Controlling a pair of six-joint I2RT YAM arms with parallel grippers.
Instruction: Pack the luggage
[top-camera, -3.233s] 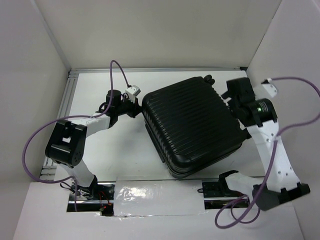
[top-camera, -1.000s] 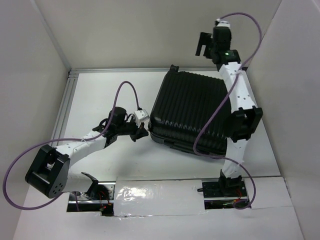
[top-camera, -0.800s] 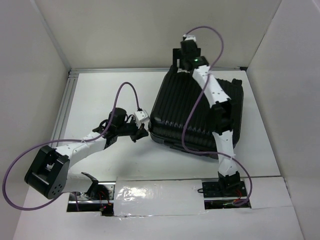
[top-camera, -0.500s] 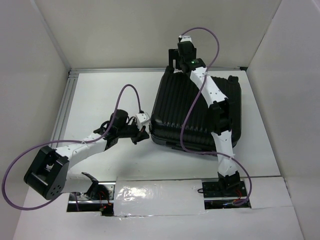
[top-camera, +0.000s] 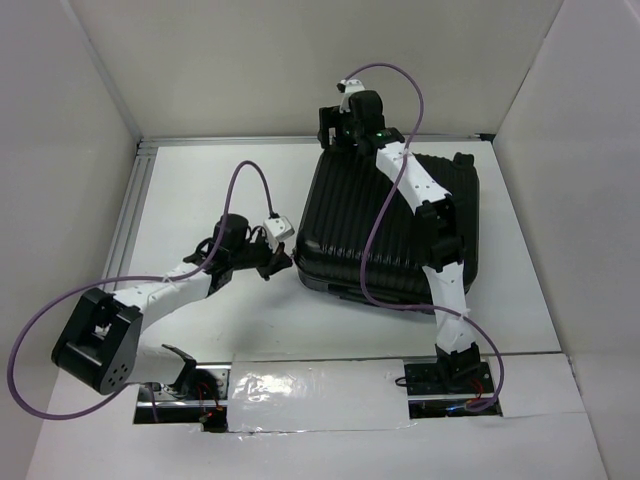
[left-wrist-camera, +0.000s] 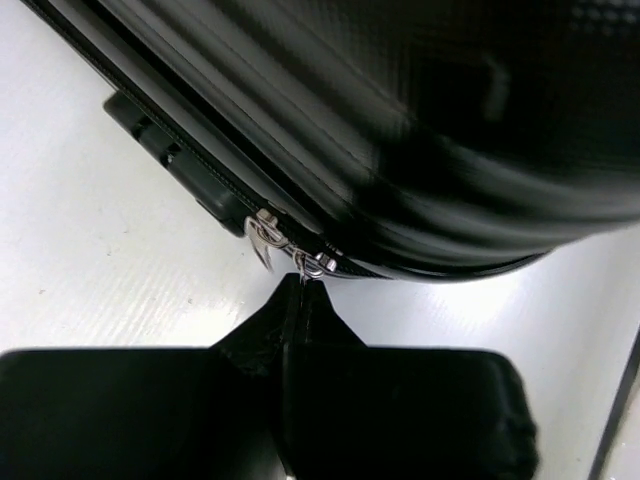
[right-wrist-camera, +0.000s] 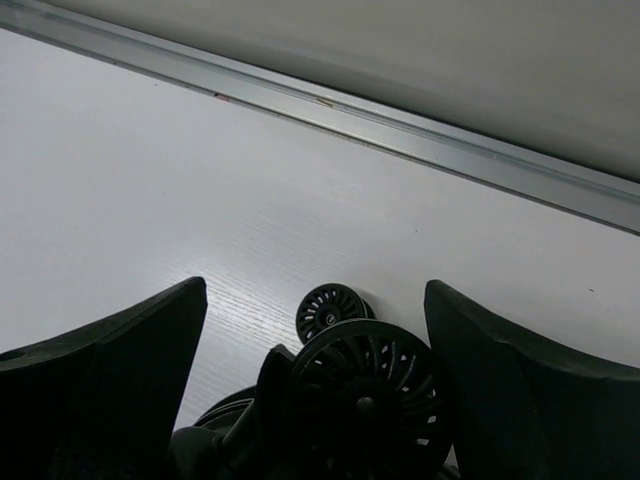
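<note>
My left gripper draws the silver zipper pull (left-wrist-camera: 315, 264) outward along that side of the suitcase next, and then it opens.
The luggage (top-camera: 335, 230) is a closed black ribbed suitcase lying flat at centre right of the table. My left gripper (top-camera: 280, 262) is at its near left corner. In the left wrist view it (left-wrist-camera: 300, 285) is shut, pinching a silver zipper pull (left-wrist-camera: 315, 264); a second pull (left-wrist-camera: 262, 236) hangs just left of it. My right gripper (top-camera: 330, 125) is at the suitcase's far left corner. In the right wrist view it (right-wrist-camera: 315, 290) is open, with a black wheel (right-wrist-camera: 370, 395) between the fingers and a smaller-looking wheel (right-wrist-camera: 330, 312) beyond. The lining is hidden.
An aluminium rail (right-wrist-camera: 400, 125) runs along the back wall, close behind the wheels, and another (top-camera: 135, 200) runs along the left side. White walls enclose the table. A shiny taped strip (top-camera: 300, 385) lies between the arm bases. A black block (left-wrist-camera: 160, 130) sits on the suitcase's edge.
My right arm has swung from the suitcase's far right side to its far left corner, over the wheels. The suitcase has turned and shifted. My left gripper has stayed at the zipper.
</note>
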